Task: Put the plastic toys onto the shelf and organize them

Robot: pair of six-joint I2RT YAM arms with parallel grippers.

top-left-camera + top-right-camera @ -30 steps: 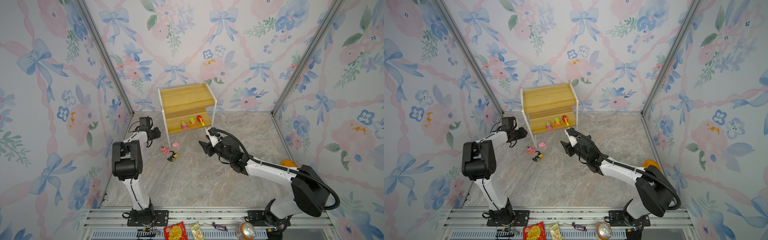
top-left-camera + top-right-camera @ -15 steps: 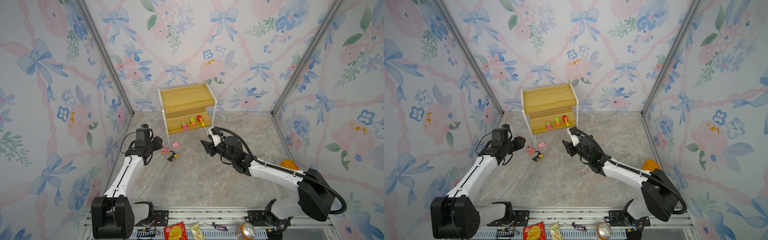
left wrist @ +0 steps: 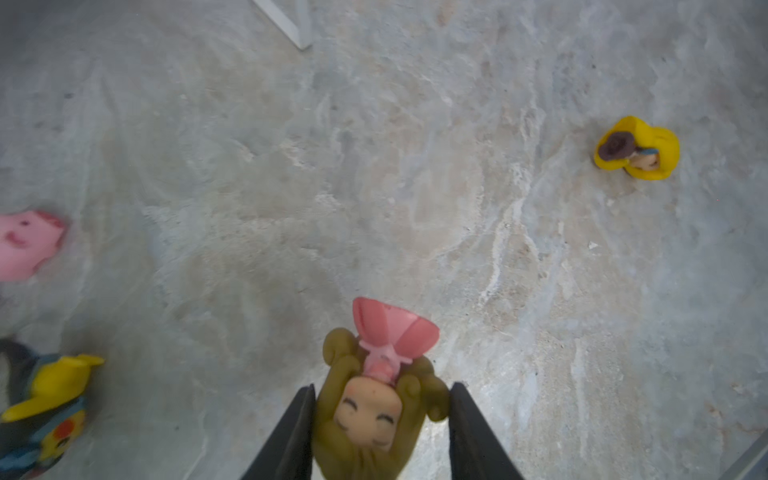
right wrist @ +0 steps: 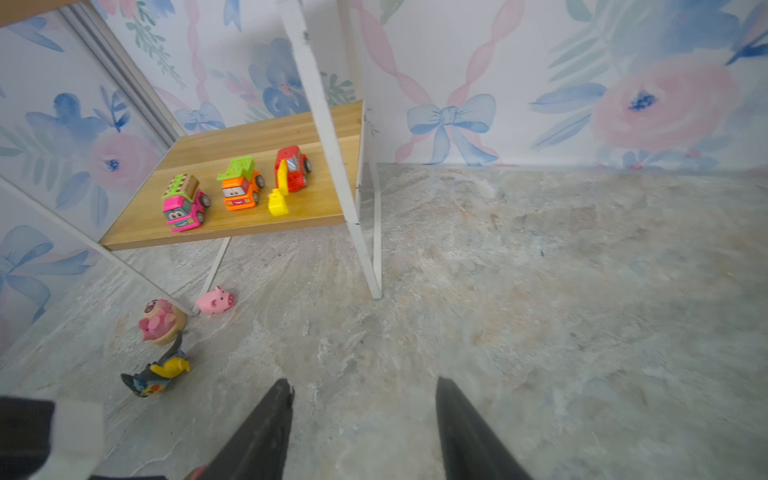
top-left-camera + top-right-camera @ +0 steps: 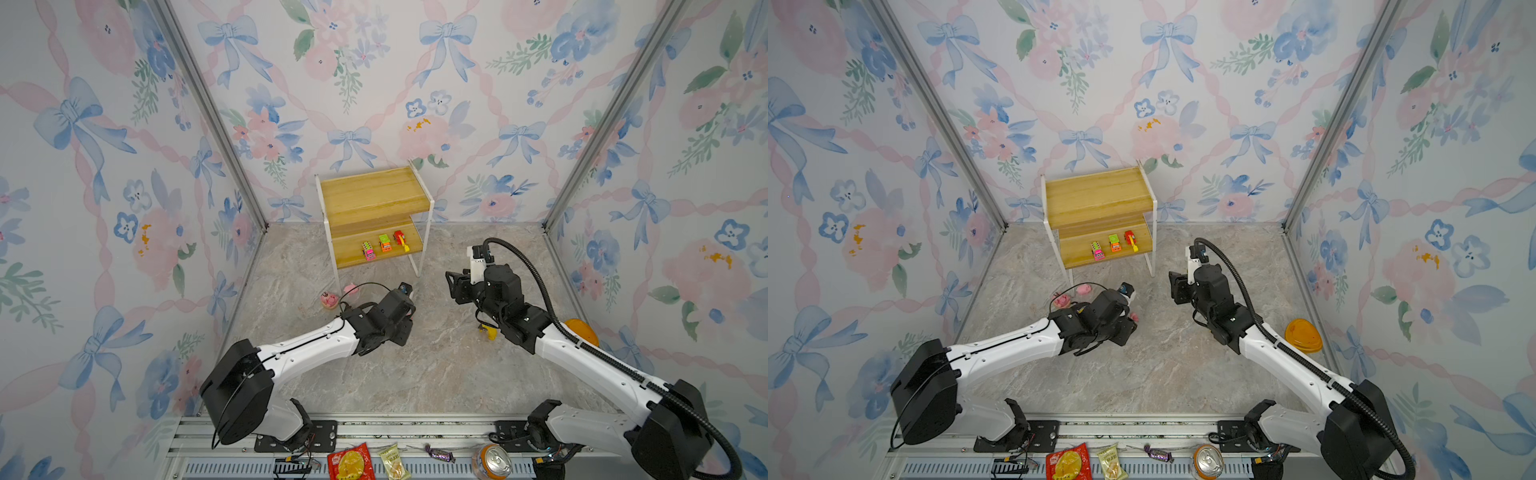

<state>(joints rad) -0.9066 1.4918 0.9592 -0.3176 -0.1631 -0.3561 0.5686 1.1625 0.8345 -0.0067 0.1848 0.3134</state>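
Note:
The bare middle of the floor is clear below my left gripper's fingers. My left gripper will next move down to it and let go of the pink-dress doll (image 3: 376, 409) there.
My left gripper (image 3: 380, 388) is shut on the pink-dress doll (image 3: 376, 409), its jaws pressing the olive hair on both sides, over the middle of the floor. My right gripper (image 5: 453, 286) stands open and empty to the right of the shelf (image 5: 374, 195). On the shelf's lower board sit the pink car (image 5: 368, 251), the green-orange car (image 5: 385, 243) and the red car (image 5: 400, 240). The pink pig (image 5: 351, 288) and the round pink figure (image 5: 329, 299) lie by the shelf's front left leg. Close to them lies the black-yellow figure (image 4: 156, 376). The yellow-haired figure (image 3: 638, 149) lies beside my right forearm.
The shelf's top board is bare. An orange round object (image 5: 582, 330) lies against the right wall. On the front rail, outside the floor, sit foil snack packets (image 5: 351, 463), a wrapped candy (image 5: 439, 454) and a drink can (image 5: 490, 461).
My left arm has swung from beside the shelf's left side out to the middle of the floor. My right gripper has drawn a little to the right, still open.

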